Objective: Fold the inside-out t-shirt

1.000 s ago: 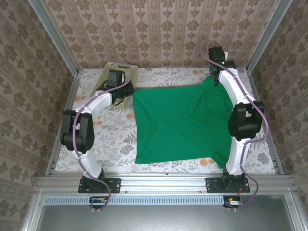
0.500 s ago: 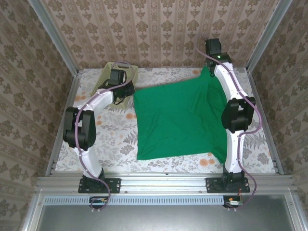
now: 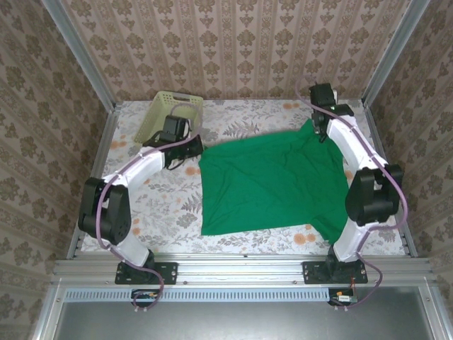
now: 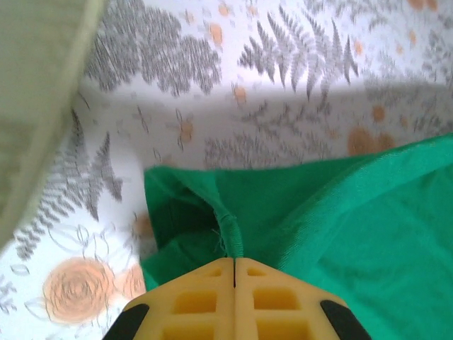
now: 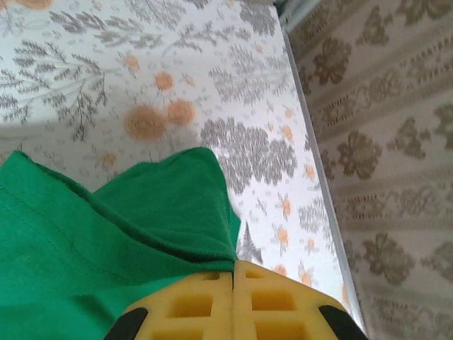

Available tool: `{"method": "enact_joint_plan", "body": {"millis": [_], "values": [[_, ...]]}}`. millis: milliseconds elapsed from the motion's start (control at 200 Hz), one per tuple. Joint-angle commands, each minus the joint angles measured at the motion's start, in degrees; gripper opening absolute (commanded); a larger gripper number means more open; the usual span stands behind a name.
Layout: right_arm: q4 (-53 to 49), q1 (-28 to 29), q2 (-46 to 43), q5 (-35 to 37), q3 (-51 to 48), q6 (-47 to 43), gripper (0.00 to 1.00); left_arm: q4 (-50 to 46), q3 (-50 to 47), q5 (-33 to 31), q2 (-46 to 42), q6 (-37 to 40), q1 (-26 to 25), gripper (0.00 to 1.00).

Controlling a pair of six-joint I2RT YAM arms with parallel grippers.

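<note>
My left gripper holds the shirt's pinched corner and needs to pull it back and down to the shirt's side edge [image 3: 204,166] next and release it there, because the shirt's far edge is still slightly raised.
The inside-out t-shirt [image 3: 269,184], bright green, lies spread over the middle of the flowered table, its near hem towards the arm bases and its far edge rumpled and slightly raised. My left gripper [image 3: 194,147] is shut on the shirt's far left corner. In the left wrist view the yellow fingertips [image 4: 234,263] pinch a bunched seam of the green cloth [image 4: 340,212]. My right gripper [image 3: 317,133] is shut on the far right corner. In the right wrist view a fold of the shirt [image 5: 141,212] hangs from the gripper [image 5: 233,275].
A pale yellow-green lattice basket [image 3: 159,113] stands at the back left, just beyond the left gripper; its wall [image 4: 35,92] shows in the left wrist view. The flowered table [image 3: 163,198] is bare left of the shirt. A metal rail [image 5: 315,142] borders the table's right edge.
Both grippers stayed shut on the shirt's far corners. The right gripper moved a little towards the back wall and came back nearer. The left elbow dropped outward, and the far edge now lies slacker.
</note>
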Motion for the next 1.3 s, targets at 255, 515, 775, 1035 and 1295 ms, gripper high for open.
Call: {"method": "enact_joint_plan", "body": {"millis": [255, 515, 775, 1035, 1295], "values": [[-6.1, 0.1, -11.8, -5.1, -23.0, 19.0, 0.00, 7.0, -16.4, 1.5, -6.4, -0.3, -2.0, 0.00], [-4.6, -0.4, -17.8, -3.6, -32.6, 22.5, 0.00, 9.4, -23.1, 1.2, -9.7, -1.4, -5.4, 0.00], [-3.6, -2.1, -17.9, -4.4, -34.9, 24.4, 0.09, 10.5, -27.0, 0.6, -11.3, -3.6, -6.4, 0.05], [-4.5, -2.2, -20.1, -8.5, -28.7, 22.0, 0.63, 1.0, -19.1, -6.0, -18.5, 0.2, -6.6, 0.40], [0.9, -4.7, -10.1, -22.7, -18.3, 23.3, 0.67, 3.5, -5.4, -1.5, -4.7, 0.3, -6.7, 0.46]]}}
